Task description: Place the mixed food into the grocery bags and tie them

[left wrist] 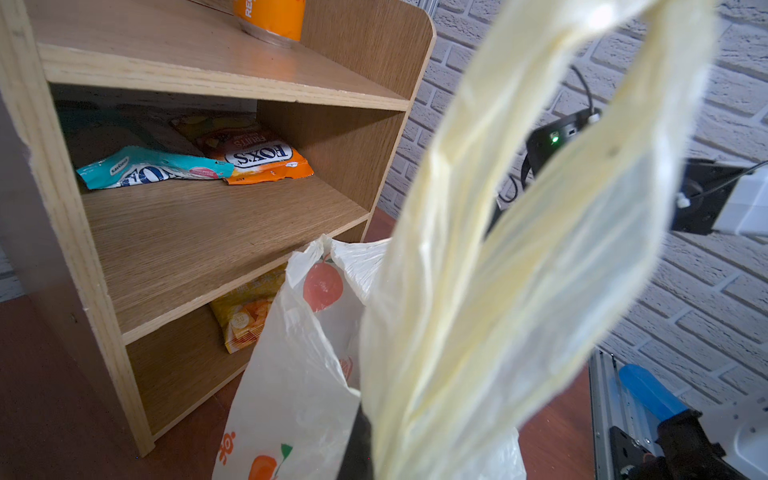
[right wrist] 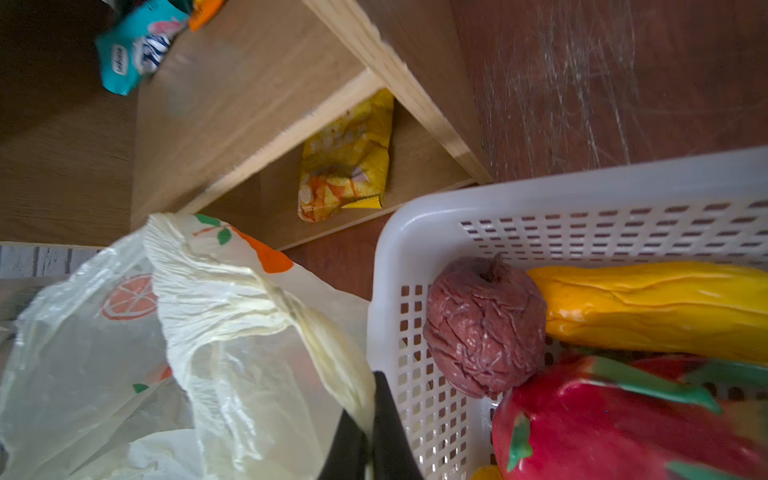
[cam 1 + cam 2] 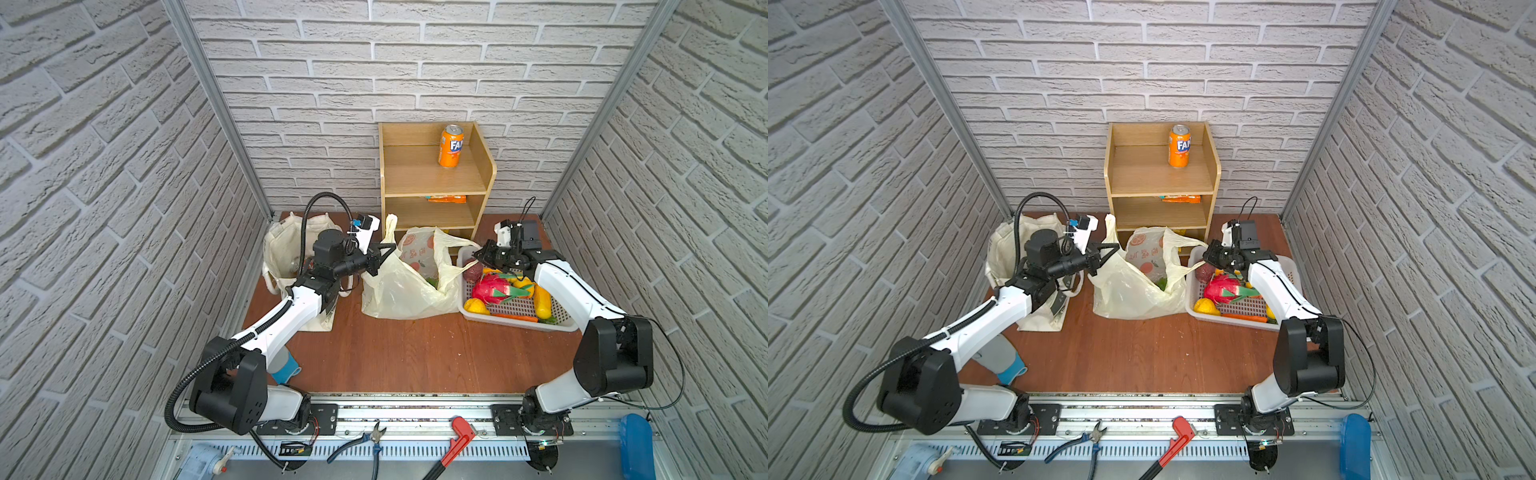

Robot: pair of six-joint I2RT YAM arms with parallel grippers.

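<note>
I will raise my right gripper above the basket's end by the bag, tilt it up and release the handle, as that handle slants low toward the basket.
The pale-yellow plastic carrier bag [image 3: 395,291] [image 3: 1125,295], printed with orange fruit, stands mid-table with its mouth spread. My left gripper [image 3: 390,247] [image 1: 365,419] is shut on the bag's left handle [image 1: 519,208], which stands upright. My right gripper [image 3: 478,254] [image 2: 365,405] is shut on the bag's right handle [image 2: 270,299], pulled toward the basket. The cream canvas tote [image 3: 280,249] sits at the far left behind my left arm. Toy produce fills the white basket [image 3: 519,321]: a red dragon fruit [image 2: 602,424] and a wrinkled maroon fruit [image 2: 486,324].
A wooden shelf unit [image 3: 432,178] stands against the back wall with an orange soda can [image 3: 451,145] on top. Teal [image 1: 153,168], orange [image 1: 257,156] and yellow [image 2: 349,158] snack packets lie on its lower shelves. Pliers [image 3: 374,440] and a red wrench [image 3: 457,440] lie on the front rail.
</note>
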